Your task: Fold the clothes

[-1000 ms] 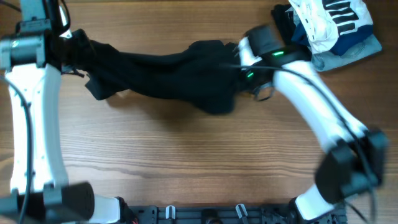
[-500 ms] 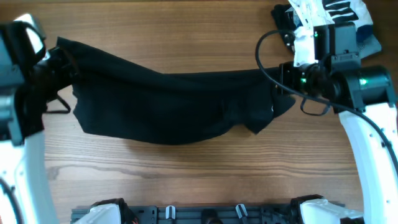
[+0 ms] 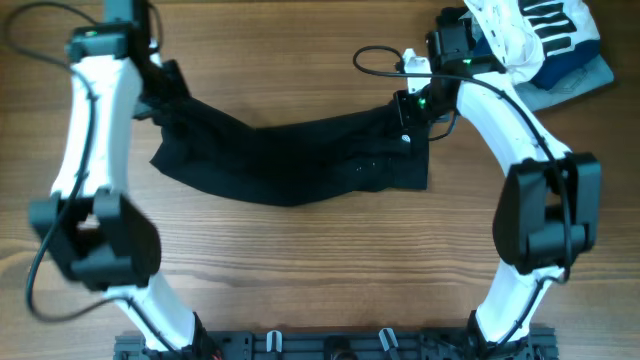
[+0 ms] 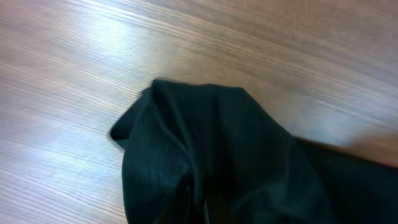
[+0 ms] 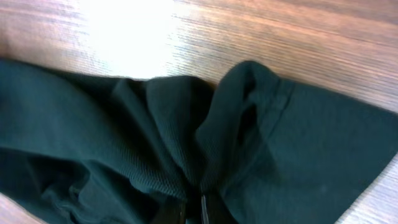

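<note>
My left gripper should lower the bunched black fabric onto the tabletop under the garment's raised end [image 3: 191,118], right below it, and open to release it.
The black garment [image 3: 290,160] lies slack between my two grippers across the middle of the wooden table. My left gripper [image 3: 165,85] is shut on its left end; the left wrist view shows bunched black fabric [image 4: 211,162] pinched at the bottom, the jaws [image 4: 200,214] mostly hidden by it. My right gripper [image 3: 412,112] is shut on its right end; in the right wrist view the dark cloth [image 5: 186,137] gathers into the closed fingertips [image 5: 194,214].
A pile of other clothes sits at the back right corner: a white garment with black stripes [image 3: 530,30] on top of a light-blue denim piece [image 3: 575,80]. A black cable [image 3: 375,55] loops over the table near the right gripper.
Both arms have come down toward the table. The garment, spread wide half a second ago, now looks narrower and rests on the table.
</note>
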Available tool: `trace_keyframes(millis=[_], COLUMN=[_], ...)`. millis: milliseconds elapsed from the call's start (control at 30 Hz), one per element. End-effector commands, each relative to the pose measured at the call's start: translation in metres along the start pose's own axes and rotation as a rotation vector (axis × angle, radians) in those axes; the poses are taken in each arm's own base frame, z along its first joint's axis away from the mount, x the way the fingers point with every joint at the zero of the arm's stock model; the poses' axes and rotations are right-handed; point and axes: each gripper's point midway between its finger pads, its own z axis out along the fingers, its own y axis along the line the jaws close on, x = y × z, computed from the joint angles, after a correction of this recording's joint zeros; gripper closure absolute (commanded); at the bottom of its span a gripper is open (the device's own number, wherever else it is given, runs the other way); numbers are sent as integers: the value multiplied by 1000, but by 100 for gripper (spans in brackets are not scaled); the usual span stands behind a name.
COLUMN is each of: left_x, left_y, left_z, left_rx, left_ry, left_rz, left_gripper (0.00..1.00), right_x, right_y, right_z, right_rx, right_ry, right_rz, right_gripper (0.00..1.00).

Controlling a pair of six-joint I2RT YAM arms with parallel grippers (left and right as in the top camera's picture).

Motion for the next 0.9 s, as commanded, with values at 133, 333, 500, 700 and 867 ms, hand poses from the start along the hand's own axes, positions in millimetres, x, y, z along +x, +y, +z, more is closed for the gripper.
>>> trace_keyframes(millis=[133, 333, 500, 700, 867], left_x=[-17, -17, -17, -15, -15], left_y=[-13, -8, -8, -8, -8], left_z=[56, 55, 55, 55, 55], left_rx=[-11, -14, -14, -16, -16], left_ry=[8, 11, 11, 18, 18], left_rz=[34, 24, 24, 25, 25], left_gripper=[96, 96, 96, 96, 96], right_x=[-34, 10, 29, 46, 43], right_y=[10, 9, -1, -1, 1], right_z=[-5, -11, -11, 4, 7], right_rx=[-63, -43, 19, 0, -17], right_ry=[-125, 36, 112, 140, 119], right_rz=[-58, 12, 73, 109, 126], right_gripper=[41, 32, 27, 28, 51])
